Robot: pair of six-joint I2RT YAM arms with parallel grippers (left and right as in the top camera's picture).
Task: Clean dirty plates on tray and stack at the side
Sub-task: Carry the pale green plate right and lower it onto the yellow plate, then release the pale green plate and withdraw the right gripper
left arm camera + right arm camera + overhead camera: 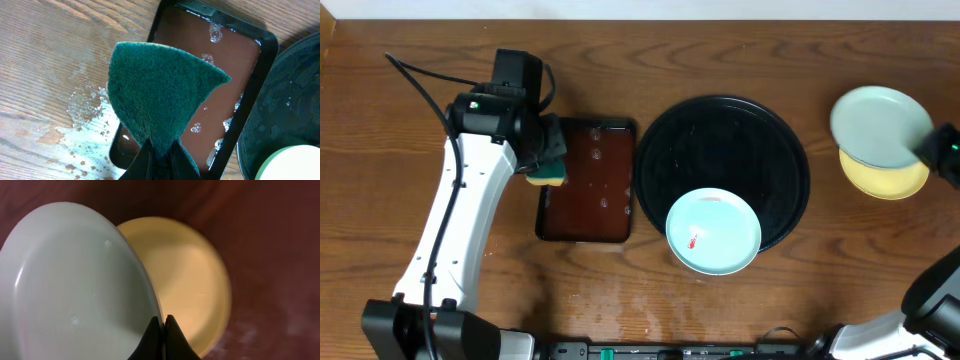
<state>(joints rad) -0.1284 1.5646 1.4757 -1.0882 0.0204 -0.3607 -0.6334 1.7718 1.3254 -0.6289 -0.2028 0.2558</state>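
The right gripper brings the mint plate (75, 290) back and down over the yellow plate next, then opens, since it hangs past the yellow plate's far edge.
The round black tray (775, 140) sits mid-table. A mint-white plate with a red smear (713, 231) lies on its front edge. At the far right my right gripper (928, 150) is shut on the rim of a second mint-white plate (880, 126), holding it over the pale yellow plate (885, 180) on the table. In the right wrist view the mint plate (75, 290) overlaps the yellow plate (190, 285), with the fingers (163, 325) pinching its edge. My left gripper (162, 155) is shut on a green sponge (160, 95), which also shows overhead (549, 168).
A rectangular dark-brown tray (588, 180) holding water lies left of the black tray, under the sponge; it also shows in the left wrist view (220, 65). Wet foam marks the wood (87, 125) beside it.
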